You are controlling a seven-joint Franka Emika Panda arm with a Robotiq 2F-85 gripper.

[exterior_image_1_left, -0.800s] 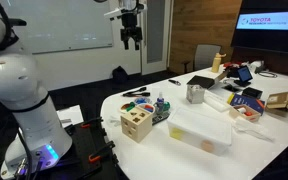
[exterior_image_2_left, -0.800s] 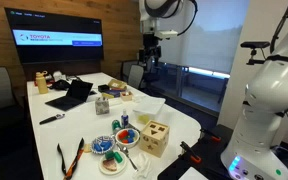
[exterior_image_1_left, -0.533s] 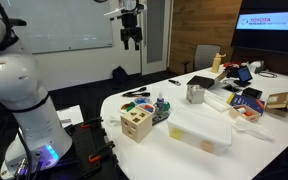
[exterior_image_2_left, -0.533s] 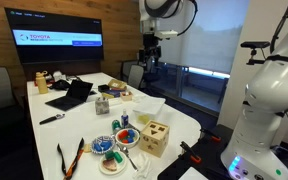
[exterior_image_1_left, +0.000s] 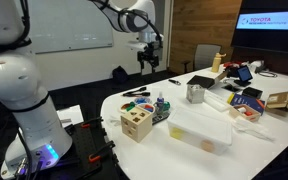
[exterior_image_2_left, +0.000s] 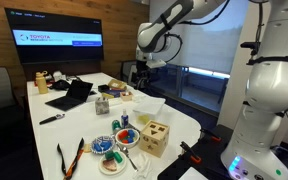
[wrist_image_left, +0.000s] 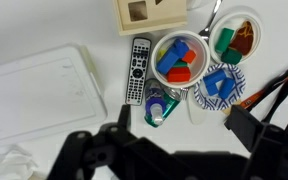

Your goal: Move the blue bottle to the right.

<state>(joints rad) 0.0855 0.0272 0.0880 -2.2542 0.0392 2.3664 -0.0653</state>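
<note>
My gripper moves down open from above over the blue bottle's pale cap (exterior_image_1_left: pixel 160 97) (wrist_image_left: pixel 156 110) next. The cap is far below my gripper, and remote and bowl crowd its sides.
The blue bottle (wrist_image_left: pixel 160 104) stands upright on the white table, seen from above in the wrist view as a blue-purple body with a pale cap. It sits between a black remote (wrist_image_left: pixel 137 68) and a blue-patterned plate (wrist_image_left: pixel 221 86). It shows in both exterior views (exterior_image_1_left: pixel 161 102) (exterior_image_2_left: pixel 125 121) next to the wooden cube box (exterior_image_1_left: pixel 136 123). My gripper (wrist_image_left: pixel 184 125) is open and empty, its fingers spread wide, high above the bottle. In both exterior views the gripper (exterior_image_1_left: pixel 147 58) (exterior_image_2_left: pixel 144 68) hangs well above the table's far side.
A bowl of coloured blocks (wrist_image_left: pixel 179 58), a red-and-green bowl (wrist_image_left: pixel 234 40) and the wooden cube box (wrist_image_left: pixel 149 12) crowd the bottle. A white tray lid (wrist_image_left: pixel 39 90) lies beside the remote. A yellow bottle (exterior_image_1_left: pixel 217 62), a laptop and clutter fill the table's far end.
The arm has swung down and over toward the table; the gripper is lower and nearer the bottle area than before. Objects on the table have not moved.
</note>
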